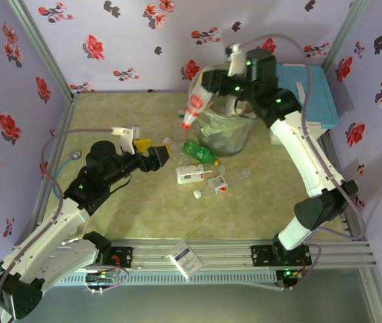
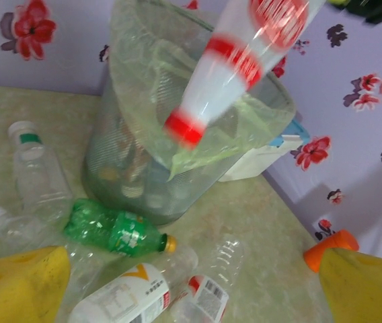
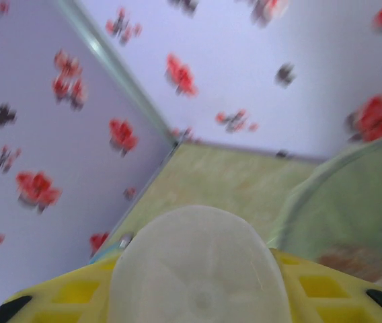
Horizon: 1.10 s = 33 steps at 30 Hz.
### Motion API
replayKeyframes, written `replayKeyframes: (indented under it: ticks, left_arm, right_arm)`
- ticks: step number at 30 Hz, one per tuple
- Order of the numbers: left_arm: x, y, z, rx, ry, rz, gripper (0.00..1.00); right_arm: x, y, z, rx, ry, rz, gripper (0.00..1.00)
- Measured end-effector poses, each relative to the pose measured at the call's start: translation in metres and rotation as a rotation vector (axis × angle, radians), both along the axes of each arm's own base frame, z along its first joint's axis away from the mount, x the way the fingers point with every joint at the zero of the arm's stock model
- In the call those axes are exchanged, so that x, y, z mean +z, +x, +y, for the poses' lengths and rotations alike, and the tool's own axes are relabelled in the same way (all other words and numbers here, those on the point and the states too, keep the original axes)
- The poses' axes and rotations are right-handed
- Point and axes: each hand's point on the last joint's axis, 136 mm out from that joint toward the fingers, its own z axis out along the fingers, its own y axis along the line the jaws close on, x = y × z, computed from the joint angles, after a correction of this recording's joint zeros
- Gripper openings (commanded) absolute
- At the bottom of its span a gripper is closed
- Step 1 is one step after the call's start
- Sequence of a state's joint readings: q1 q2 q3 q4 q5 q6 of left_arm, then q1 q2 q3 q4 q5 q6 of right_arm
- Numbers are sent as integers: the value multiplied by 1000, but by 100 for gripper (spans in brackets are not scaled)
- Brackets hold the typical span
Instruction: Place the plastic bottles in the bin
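Observation:
My right gripper carries the bottle outward toward the cooler box next, over the bin's opening (image 1: 228, 106) (image 3: 359, 219), and releases, since the bottle's red cap hangs outside the bin's rim.
My right gripper (image 1: 209, 86) hangs above the bin's (image 1: 226, 134) left rim, shut on the base of a clear bottle (image 1: 193, 106) with a red cap and red label, tilted cap-down. In the right wrist view that bottle's base (image 3: 198, 249) sits between the yellow fingers (image 3: 319, 286). My left gripper (image 1: 153, 156) is open high over the table, left of the bottles, nothing between its fingers (image 2: 16, 286). A green bottle (image 2: 113, 232), a white-labelled bottle (image 2: 127, 293) and a red-and-white-labelled clear bottle (image 2: 211, 289) lie before it. Two clear bottles (image 2: 40, 171) lie further left.
A white cooler box with a blue lid (image 1: 315, 94) stands right of the bin. A white cap (image 1: 197, 194) is on the neck of the red-and-white-labelled clear bottle. A small card (image 1: 186, 259) rests on the front rail. Flowered walls close in the back and sides.

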<state>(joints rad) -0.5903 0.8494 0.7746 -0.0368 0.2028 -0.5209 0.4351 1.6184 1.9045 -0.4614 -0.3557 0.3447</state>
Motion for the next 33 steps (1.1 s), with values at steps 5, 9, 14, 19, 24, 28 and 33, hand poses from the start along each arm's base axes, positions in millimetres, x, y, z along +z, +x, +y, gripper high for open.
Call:
replayKeyframes:
  ticks: [5,9,14,19,24,28,33]
  left_arm:
    - [-25,-1,8,31,43,55,95]
    - [-29,0,11,46,53,65,95]
    - [-29,2,13,56,55,65,95]
    - [-31,2,14,61,58,69,95]
    - [-33,2,17,67,63,76,95]
    - [-37,3,20,82,75,90,96]
    - [-58,10,22,106,117,151,96]
  right_arm:
    - [39,24,-52,-152,38,-102,36]
    - [47,31,-73,-227,36,-131,36]
    - [39,51,-90,-295,15,-122,36]
    - [10,85,-104,-331,41,-48,37]
    - [-22,113,-105,-332,85,34,40]
    - [-36,125,-104,-336,100,64,42]
    - [-52,133,-109,-341,108,102,52]
